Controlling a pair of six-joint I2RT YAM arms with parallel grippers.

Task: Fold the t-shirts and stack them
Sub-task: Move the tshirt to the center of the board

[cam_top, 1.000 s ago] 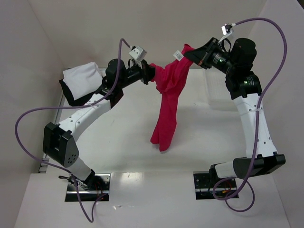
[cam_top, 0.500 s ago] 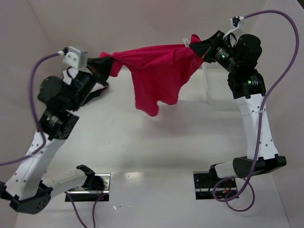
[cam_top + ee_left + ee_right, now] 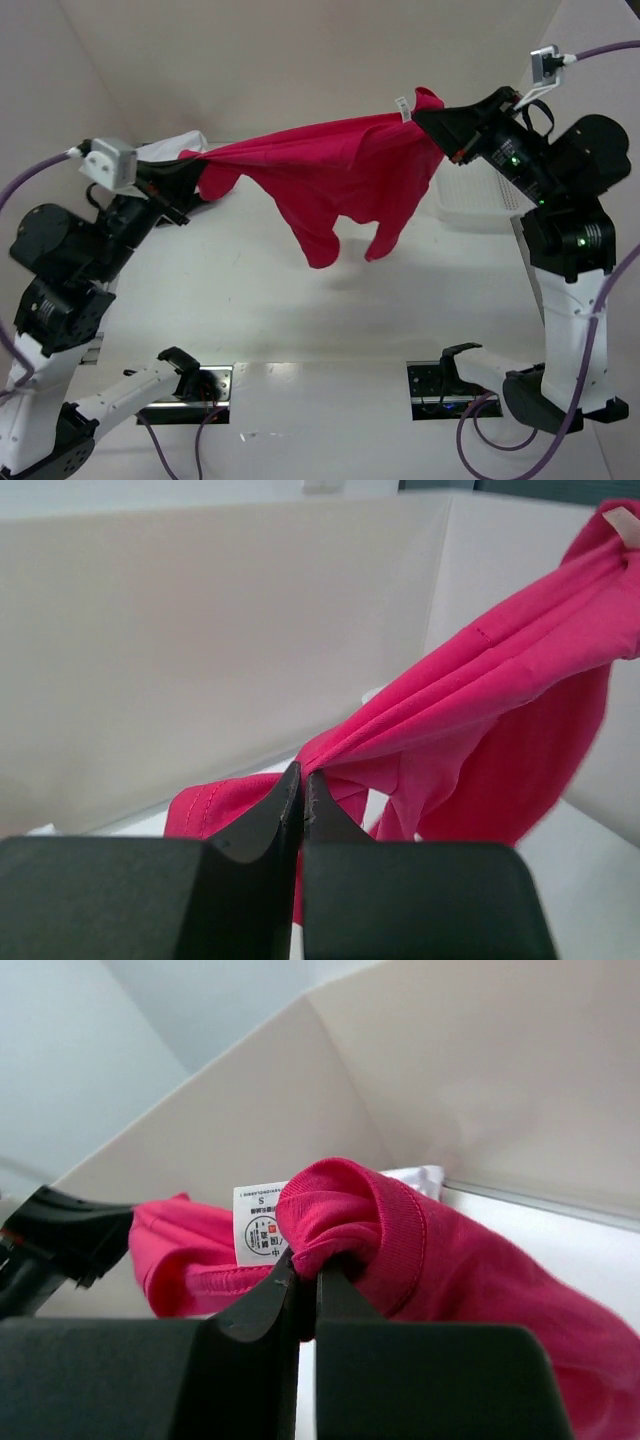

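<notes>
The t-shirt still hangs in midair, so the robot's right gripper will next move down and back over the bare tabletop (image 3: 402,266) beside the mesh basket and release the collar.
The crimson red t-shirt (image 3: 340,175) hangs stretched in the air between my two grippers, well above the table. My left gripper (image 3: 200,168) is shut on its left edge; in the left wrist view the cloth (image 3: 470,710) runs out from the closed left gripper (image 3: 304,780). My right gripper (image 3: 425,115) is shut on the collar by the white label (image 3: 403,105); the right wrist view shows the ribbed collar (image 3: 370,1220) pinched in that gripper (image 3: 305,1272). A corner of the white t-shirt (image 3: 185,143) shows behind the left arm. The black t-shirt is hidden.
The white mesh basket (image 3: 475,195) stands at the right, under the right arm. White walls enclose the table at the back and sides. The arm bases sit at the near edge.
Both arms have pulled apart and risen. The red shirt, first a narrow hanging bundle, is now spread wide between the grippers. The left arm swung far left.
</notes>
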